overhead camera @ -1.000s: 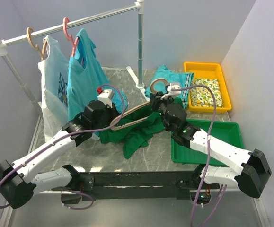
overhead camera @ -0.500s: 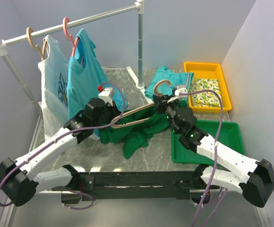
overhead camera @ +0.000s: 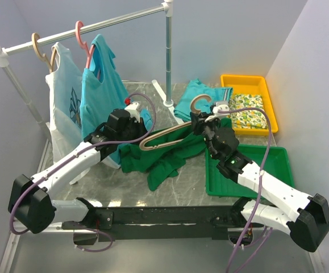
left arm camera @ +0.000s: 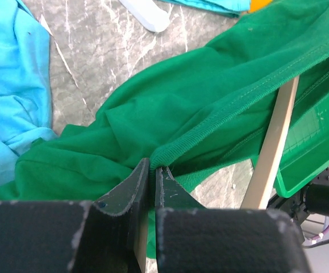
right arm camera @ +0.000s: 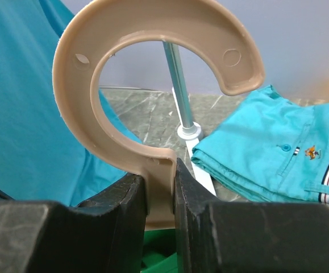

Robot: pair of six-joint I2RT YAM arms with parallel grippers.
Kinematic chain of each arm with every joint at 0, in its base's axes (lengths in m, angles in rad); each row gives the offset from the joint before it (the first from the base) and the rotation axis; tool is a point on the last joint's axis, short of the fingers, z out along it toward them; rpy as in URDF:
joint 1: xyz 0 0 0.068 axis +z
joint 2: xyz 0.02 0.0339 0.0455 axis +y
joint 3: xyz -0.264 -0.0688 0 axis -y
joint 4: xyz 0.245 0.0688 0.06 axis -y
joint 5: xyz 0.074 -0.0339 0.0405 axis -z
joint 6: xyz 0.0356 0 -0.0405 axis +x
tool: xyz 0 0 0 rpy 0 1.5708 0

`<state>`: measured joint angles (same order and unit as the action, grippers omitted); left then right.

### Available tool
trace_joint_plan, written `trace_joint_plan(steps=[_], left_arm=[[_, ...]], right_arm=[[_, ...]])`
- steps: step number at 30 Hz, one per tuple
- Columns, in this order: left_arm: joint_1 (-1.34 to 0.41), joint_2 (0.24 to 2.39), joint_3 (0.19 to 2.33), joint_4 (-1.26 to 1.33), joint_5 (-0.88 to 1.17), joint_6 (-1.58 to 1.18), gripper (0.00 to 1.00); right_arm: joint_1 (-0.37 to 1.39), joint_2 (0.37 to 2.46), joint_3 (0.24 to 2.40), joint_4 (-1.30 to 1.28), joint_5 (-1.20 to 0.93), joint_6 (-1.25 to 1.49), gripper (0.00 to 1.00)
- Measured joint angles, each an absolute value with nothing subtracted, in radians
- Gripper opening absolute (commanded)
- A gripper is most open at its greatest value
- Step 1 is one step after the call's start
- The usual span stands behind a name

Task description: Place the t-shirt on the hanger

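Observation:
I will next pull the collar up and past the hanger's loose end (overhead camera: 144, 146) with my left gripper and release it, since that end sticks out behind the gripper.
The dark green t-shirt (overhead camera: 164, 156) lies crumpled on the marble table in the middle. My left gripper (overhead camera: 129, 138) is shut on its ribbed collar edge, as the left wrist view (left arm camera: 153, 168) shows, with the t-shirt (left arm camera: 209, 96) spread beyond. My right gripper (overhead camera: 203, 122) is shut on the neck of the beige hanger (overhead camera: 164, 136), just below its hook, which stands upright in the right wrist view (right arm camera: 153, 34) above the gripper (right arm camera: 161, 165). One hanger shoulder lies inside the collar opening; its beige bar (left arm camera: 272, 148) shows in the left wrist view.
A metal rack (overhead camera: 168, 57) carries a white printed shirt (overhead camera: 62, 96) on a beige hanger and a turquoise shirt (overhead camera: 101, 91) on a pink hanger. Folded turquoise clothing (overhead camera: 201, 94), a yellow tray (overhead camera: 249, 79) and a green tray (overhead camera: 269, 165) are at the right.
My right gripper has carried the hanger slightly right. My left gripper has moved forward and right with the collar, pulling the t-shirt along the hanger shoulder.

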<state>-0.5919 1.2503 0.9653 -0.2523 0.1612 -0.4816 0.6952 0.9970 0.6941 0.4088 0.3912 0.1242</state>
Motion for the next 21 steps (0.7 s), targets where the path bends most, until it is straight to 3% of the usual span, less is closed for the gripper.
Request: trace_joint_plan(steps=[21], left_arm=[[-0.572,1.088,0.913,-0.233,0.161,-0.490,0.01]], right_arm=[[0.668,1.047,0.788,0.328,0.583,0.171,0.00]])
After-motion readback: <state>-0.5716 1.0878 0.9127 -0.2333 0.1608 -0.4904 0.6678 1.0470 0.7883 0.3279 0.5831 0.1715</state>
